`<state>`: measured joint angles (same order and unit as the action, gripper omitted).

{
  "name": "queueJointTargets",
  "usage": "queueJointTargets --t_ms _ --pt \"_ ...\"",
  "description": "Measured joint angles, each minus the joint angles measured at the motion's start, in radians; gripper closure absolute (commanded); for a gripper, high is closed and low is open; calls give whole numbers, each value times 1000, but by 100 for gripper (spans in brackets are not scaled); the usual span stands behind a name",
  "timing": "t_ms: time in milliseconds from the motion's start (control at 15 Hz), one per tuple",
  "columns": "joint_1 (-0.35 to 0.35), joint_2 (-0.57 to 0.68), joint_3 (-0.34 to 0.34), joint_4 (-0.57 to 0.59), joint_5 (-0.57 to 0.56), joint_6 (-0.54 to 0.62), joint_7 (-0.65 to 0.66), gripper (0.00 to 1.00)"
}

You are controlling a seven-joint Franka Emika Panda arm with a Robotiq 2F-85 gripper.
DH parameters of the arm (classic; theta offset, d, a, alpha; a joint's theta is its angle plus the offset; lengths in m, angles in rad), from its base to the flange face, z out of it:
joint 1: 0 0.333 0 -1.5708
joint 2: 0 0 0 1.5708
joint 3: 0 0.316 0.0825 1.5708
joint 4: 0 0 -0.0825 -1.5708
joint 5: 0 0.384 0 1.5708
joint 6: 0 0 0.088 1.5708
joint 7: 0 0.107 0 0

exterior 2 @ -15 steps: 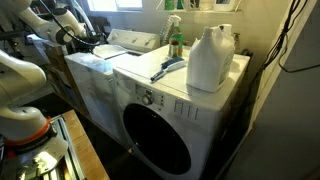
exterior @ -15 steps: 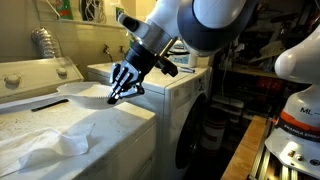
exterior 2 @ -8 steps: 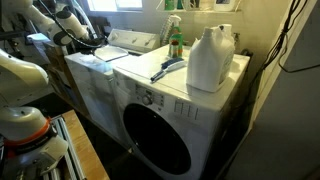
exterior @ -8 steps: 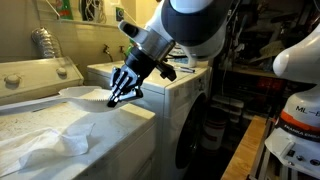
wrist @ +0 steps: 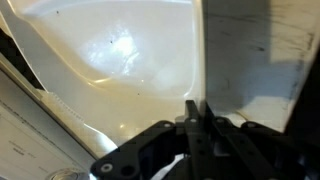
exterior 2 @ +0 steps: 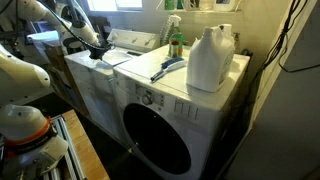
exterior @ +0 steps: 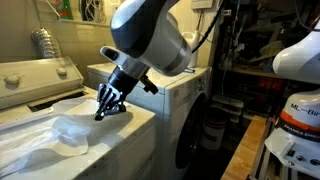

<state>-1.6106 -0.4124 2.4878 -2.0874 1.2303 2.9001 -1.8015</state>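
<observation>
The white pan is held next to the crumpled white cloth, so the robot's gripper should next move outward that way and let go of the pan's rim there.
My gripper hangs low over the white top of a laundry machine, fingers pointing down. It is shut on the rim of a stiff, shallow white dish held low over the top, next to a crumpled white cloth. In the wrist view the two black fingers are pressed together with the white dish's rim between them. In an exterior view the gripper is small and far off, and the dish is not clear there.
A front-loading washer stands beside it, with a white jug, a green bottle and a blue item on top. My arm's white base stands nearby. A black strip lies on the far machine.
The gripper has moved down and to the left over the machine top, carrying the white dish with it. The white dish is now lower.
</observation>
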Motion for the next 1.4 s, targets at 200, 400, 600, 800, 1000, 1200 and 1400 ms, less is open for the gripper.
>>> queueJointTargets --t_ms 200,400,600,800,1000,1200,1400 --pt "-81 -132 50 119 48 -4 -41 69" --pt "-117 -188 70 193 49 -14 -41 54" --pt "-129 -219 77 223 47 -27 -27 32" --pt "-118 -214 66 229 11 -42 25 10" --pt "-66 -192 11 217 -92 -43 141 0" --pt "42 -146 -109 174 -235 -43 297 0" --pt "184 -89 -282 112 -364 -90 471 0"
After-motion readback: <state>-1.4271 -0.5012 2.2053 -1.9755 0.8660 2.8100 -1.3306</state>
